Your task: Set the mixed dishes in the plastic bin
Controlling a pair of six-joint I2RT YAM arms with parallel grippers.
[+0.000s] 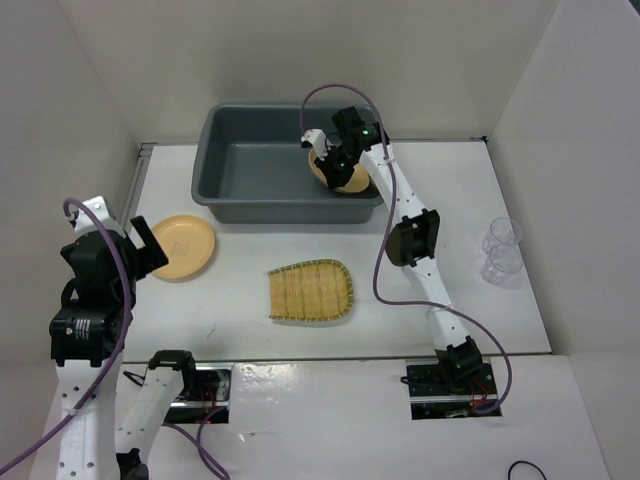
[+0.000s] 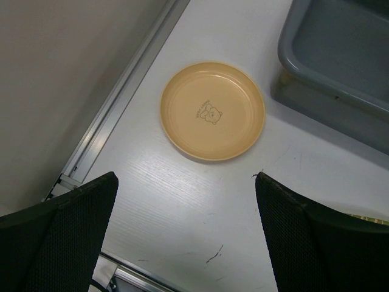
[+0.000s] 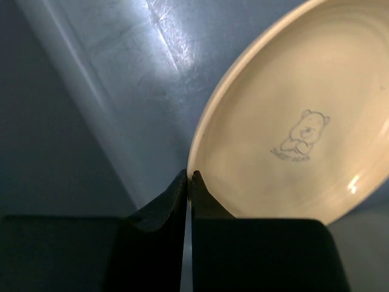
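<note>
The plate's rim [image 2: 163,118] on the side toward my base is the nearest part of the rim, so my left gripper will next turn and lower toward the yellow-tan plate, then straddle the rim there.
The dark grey plastic bin [image 1: 250,160] stands at the back centre. My right gripper [image 1: 327,157] is inside its right end, shut on the rim of a yellow-tan plate [image 1: 347,177], which it holds tilted; the right wrist view shows the plate [image 3: 298,128] pinched at its edge by my right gripper [image 3: 189,180]. A second yellow-tan plate [image 1: 181,246] lies on the table at the left, also in the left wrist view [image 2: 213,111]. My left gripper [image 2: 185,182] is open and empty, above the table just short of that plate. The woven bamboo tray [image 1: 310,290] lies mid-table. Two clear cups [image 1: 503,249] stand at the right.
White walls enclose the table on the left, back and right. A metal rail [image 2: 115,103] runs along the table's left edge beside the left plate. The bin's corner [image 2: 340,55] shows at the top right of the left wrist view.
</note>
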